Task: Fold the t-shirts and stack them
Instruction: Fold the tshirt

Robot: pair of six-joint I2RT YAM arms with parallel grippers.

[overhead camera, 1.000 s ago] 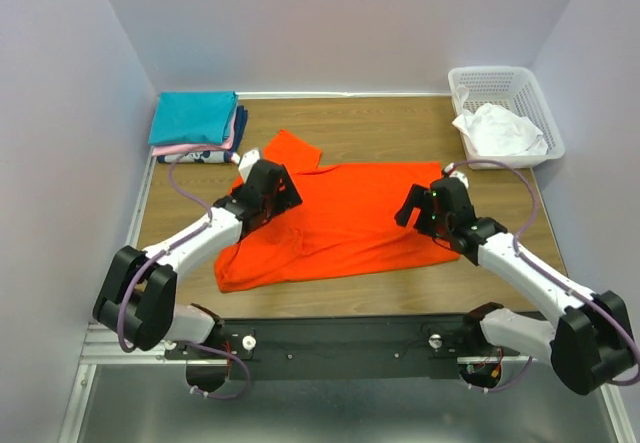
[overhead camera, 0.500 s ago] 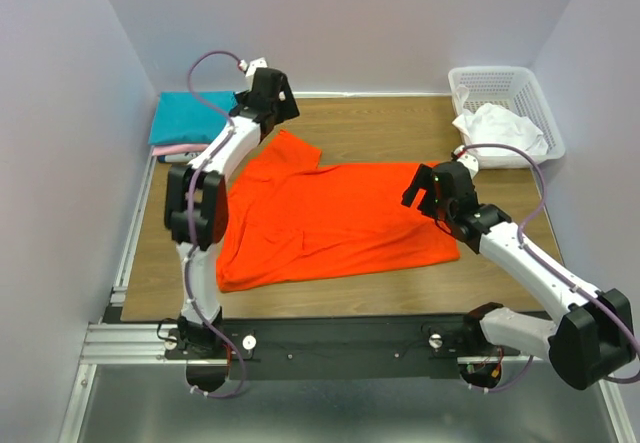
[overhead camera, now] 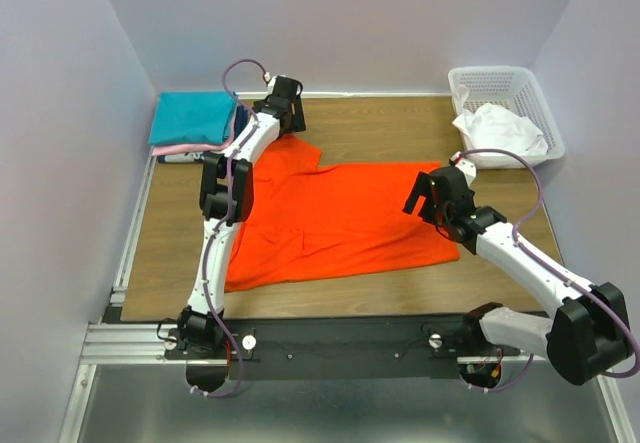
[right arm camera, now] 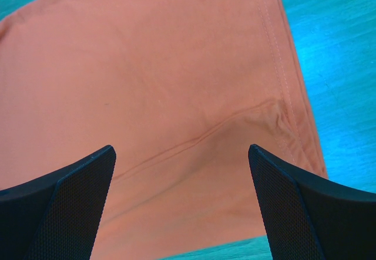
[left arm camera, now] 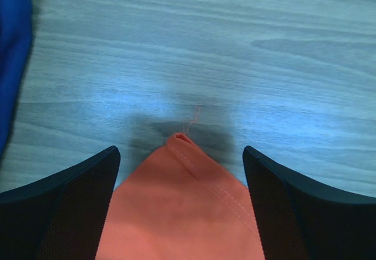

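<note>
I need to move my left gripper down a little next and close its fingers on the orange-red t-shirt's sleeve tip (overhead camera: 290, 137) (left arm camera: 181, 147), because it is just below, already between the open fingers.
A bright orange-red t-shirt (overhead camera: 340, 218) lies spread out on the wooden table. Its far sleeve corner (overhead camera: 293, 143) points toward the back. My left gripper (overhead camera: 292, 123) hovers open over that corner. In the left wrist view the sleeve tip (left arm camera: 182, 201) sits between the two black fingers (left arm camera: 64, 213), which do not touch it. My right gripper (overhead camera: 418, 195) is open above the shirt's right edge. The right wrist view shows the hem (right arm camera: 288, 78) and a crease between the spread jaws. Folded t-shirts (overhead camera: 193, 116) are stacked at the back left, teal on top of pink and navy.
A white lattice basket (overhead camera: 525, 83) stands at the back right with a crumpled white t-shirt (overhead camera: 500, 131) in it. Walls close in the table on the left, back and right. A blue cloth edge (left arm camera: 12, 54) shows at the left of the left wrist view.
My left arm has swung from the shirt's left shoulder to the far sleeve corner at the back. The right gripper has shifted slightly along the shirt's right edge. The shirt lies much as before.
</note>
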